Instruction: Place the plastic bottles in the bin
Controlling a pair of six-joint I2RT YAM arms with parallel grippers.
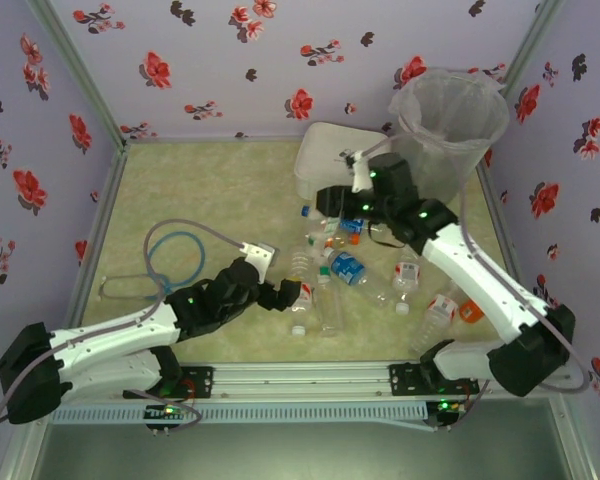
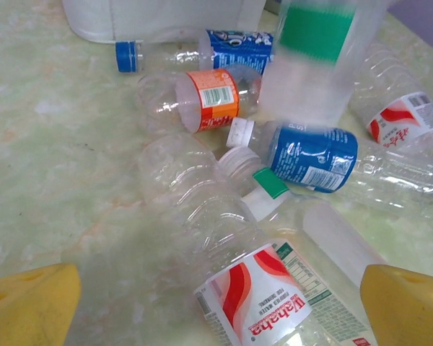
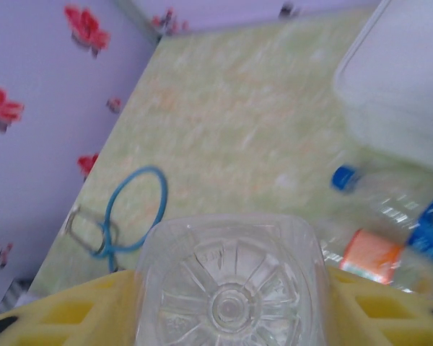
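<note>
My right gripper lifts the bottle away from my base over the lined bin's opening [image 1: 452, 108] next, then lowers the bottle inside.
Several plastic bottles [image 1: 347, 267] lie in a heap at the middle of the table. My left gripper [image 1: 283, 295] is open and low over the heap's near edge; its yellow fingers [image 2: 30, 303] stand wide on either side of a lying bottle with a red-and-white label [image 2: 256, 295]. My right gripper [image 1: 333, 200] is shut on a clear bottle [image 3: 231, 288], whose ribbed base faces the wrist camera. That bottle, with a green label [image 2: 307, 61], hangs above the pile. The bin [image 1: 450, 120] stands at the far right corner, behind the right gripper.
A white lidded box [image 1: 325, 160] sits just left of the bin, behind the pile. A blue cable loop [image 1: 175, 255] and a metal clip [image 1: 120, 288] lie on the left. More bottles [image 1: 440, 310] lie under the right arm. Flowered walls enclose the table.
</note>
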